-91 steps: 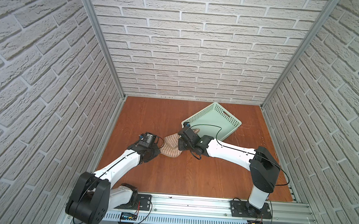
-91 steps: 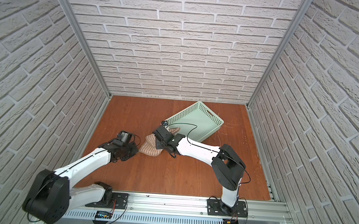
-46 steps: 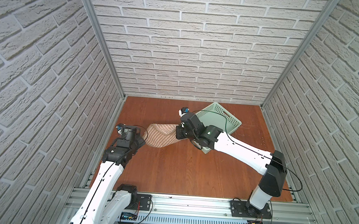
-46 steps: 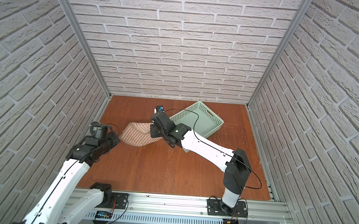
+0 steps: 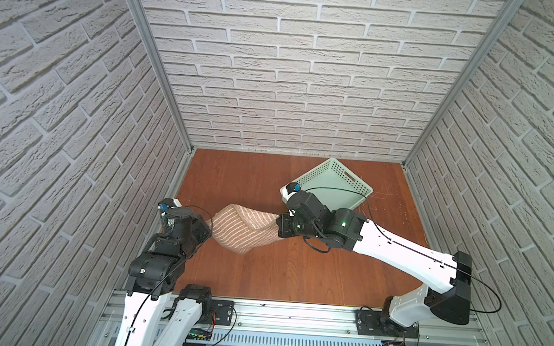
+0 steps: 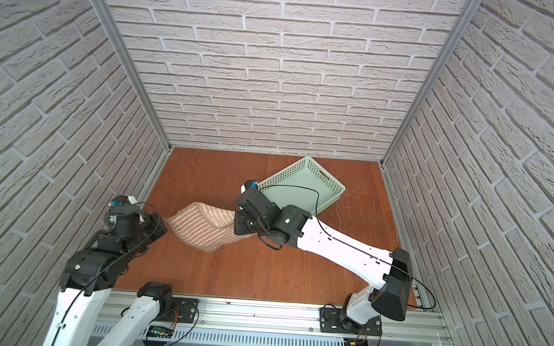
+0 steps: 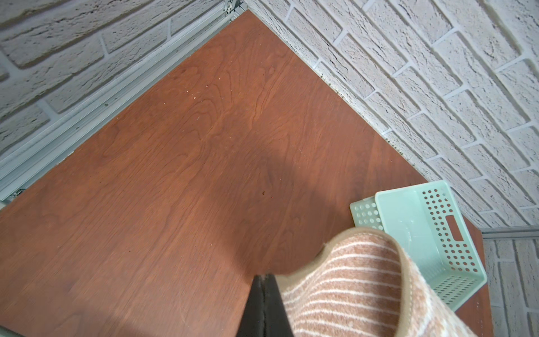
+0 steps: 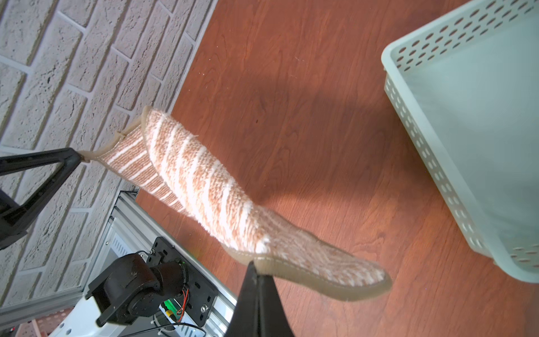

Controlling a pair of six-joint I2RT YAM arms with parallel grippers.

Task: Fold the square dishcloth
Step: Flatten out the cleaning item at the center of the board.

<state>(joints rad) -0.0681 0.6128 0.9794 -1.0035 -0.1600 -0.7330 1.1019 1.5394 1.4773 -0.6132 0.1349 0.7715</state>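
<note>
The dishcloth hangs twisted above the wooden table, so next I should bring my right gripper down toward the bare tabletop [image 5: 271,201] [image 8: 362,132] beside the mint-green basket and release the opposite edge.
The square dishcloth [image 5: 246,229] [image 6: 203,229], tan with thin cream stripes and a darker edge, hangs above the wooden table, stretched and twisted between my two grippers. My left gripper [image 5: 208,223] [image 6: 166,220] is shut on its left corner; in the left wrist view the tips [image 7: 264,275] pinch the edge of the dishcloth [image 7: 350,291]. My right gripper [image 5: 277,226] [image 6: 235,224] is shut on the opposite edge; the right wrist view shows its tips [image 8: 253,267] clamping the hem of the dishcloth [image 8: 204,186], with the left gripper [image 8: 77,156] at the far corner.
A mint-green perforated basket [image 5: 331,183] [image 6: 304,182] [image 7: 408,221] [image 8: 466,116] sits at the back right of the table, just behind my right wrist. Brick-patterned walls close the left, back and right sides. A metal rail [image 5: 293,316] runs along the front edge.
Both grippers have lifted the dishcloth off the table and moved apart, the left arm swinging left and the right arm rising, so the cloth now hangs stretched between them.
</note>
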